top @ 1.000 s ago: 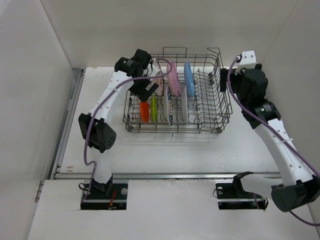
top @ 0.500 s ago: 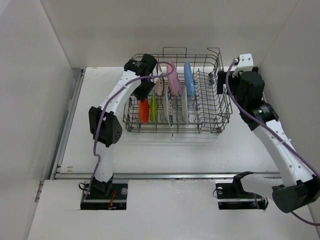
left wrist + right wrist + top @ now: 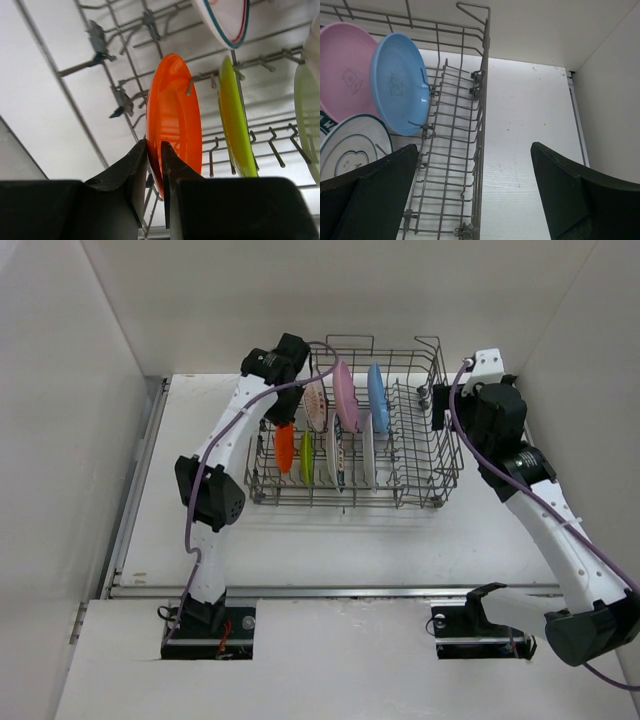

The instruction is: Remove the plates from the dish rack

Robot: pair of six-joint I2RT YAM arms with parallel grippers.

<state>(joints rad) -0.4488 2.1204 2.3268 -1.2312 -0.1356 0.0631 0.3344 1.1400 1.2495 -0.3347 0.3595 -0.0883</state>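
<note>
My left gripper lifts the orange plate (image 3: 172, 115) from the rack (image 3: 430, 455) next, then goes left in the top view and down, because the table there is empty.
The grey wire dish rack (image 3: 430, 455) stands at the back of the table. Plates stand on edge in it: orange (image 3: 286, 448), lime green (image 3: 306, 458), pink (image 3: 345, 395), blue (image 3: 377, 390) and white ones with patterned rims (image 3: 316, 405). My left gripper (image 3: 283, 420) reaches down into the rack's left end. In the left wrist view it (image 3: 154, 146) is shut on the rim of the orange plate (image 3: 172, 115), with the lime green plate (image 3: 235, 125) beside it. My right gripper (image 3: 474, 146) hangs open over the rack's right side (image 3: 481, 120), holding nothing, near the blue plate (image 3: 397, 82).
White walls close in the table on the left, right and back. A metal rail (image 3: 330, 590) runs along the table's front edge by the arm bases. Bare table surface (image 3: 190, 440) lies left of the rack and in front of it.
My left gripper dropped into the rack's left end and shut on the orange plate's rim; the plate now sits slightly higher. The right arm has barely moved.
</note>
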